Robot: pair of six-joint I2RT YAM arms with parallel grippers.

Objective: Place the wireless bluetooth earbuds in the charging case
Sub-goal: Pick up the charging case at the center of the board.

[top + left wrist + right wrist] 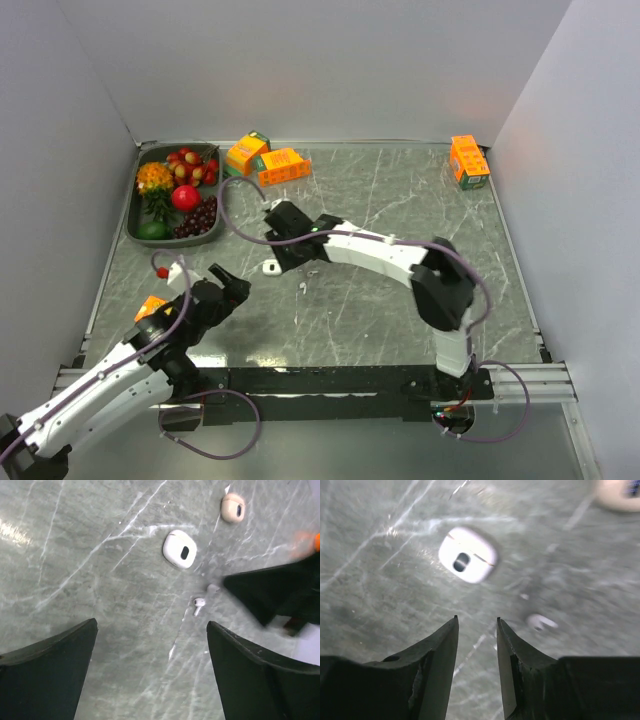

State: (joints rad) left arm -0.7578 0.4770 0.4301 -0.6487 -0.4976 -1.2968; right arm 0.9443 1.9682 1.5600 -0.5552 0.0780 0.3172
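Observation:
My left gripper moves away from my base and down over the white charging case [272, 268] [180, 549] next, turning its fingers to both ends.
A white charging case [179, 549] lies closed on the grey marble table, with a small dark oval on its top. It also shows in the right wrist view [468, 561] and the top view [270, 268]. A beige case [233, 507] lies beyond it. One tiny white earbud [198, 603] lies on the table near the white case, and a second earbud [213, 588] lies by the right gripper's black finger. The right wrist view shows one blurred earbud [541, 622]. My left gripper [152, 630] is wide open and empty, short of the earbuds. My right gripper [476, 620] is open and empty, just short of the white case.
A dark tray [134, 205] of toy fruit stands at the back left. Orange boxes [283, 165] lie beside it, another orange box [468, 160] sits at the back right, and a small one [150, 305] lies by the left arm. Grey walls close three sides.

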